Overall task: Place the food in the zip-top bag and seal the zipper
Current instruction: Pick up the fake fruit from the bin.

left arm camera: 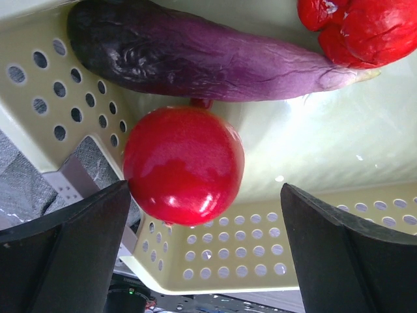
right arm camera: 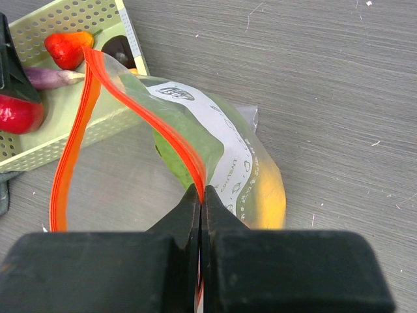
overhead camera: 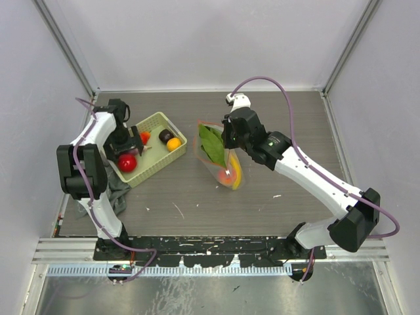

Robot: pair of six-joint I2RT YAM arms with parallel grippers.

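Observation:
The glossy red round fruit [overhead camera: 127,163] [left arm camera: 184,166] is still beyond the fingers, so the robot's left gripper next has to lower its open fingers into the basket, around the middle of the fruit.
The zip-top bag [overhead camera: 222,157] lies mid-table with a green leaf [overhead camera: 210,143] and a yellow banana [overhead camera: 235,176] inside. My right gripper [right arm camera: 201,192] is shut on the red-orange zipper [right arm camera: 148,112] and holds that edge up. The mouth gapes, and the other strip loops left. Through the plastic I see the leaf [right arm camera: 177,153] and banana [right arm camera: 272,195]. My left gripper [left arm camera: 205,251] stands open inside the basket. A glossy red round fruit [left arm camera: 184,166] sits just ahead of its fingers, nearer the left one. Beyond that lie a purple eggplant [left arm camera: 195,62] and a red piece [left arm camera: 352,29].
The yellow-green mesh basket [overhead camera: 174,125] at the left also holds a dark brown piece [overhead camera: 165,135] and an orange one [overhead camera: 174,144]. A grey cloth [overhead camera: 118,197] lies under its near corner. White walls and metal posts surround the table.

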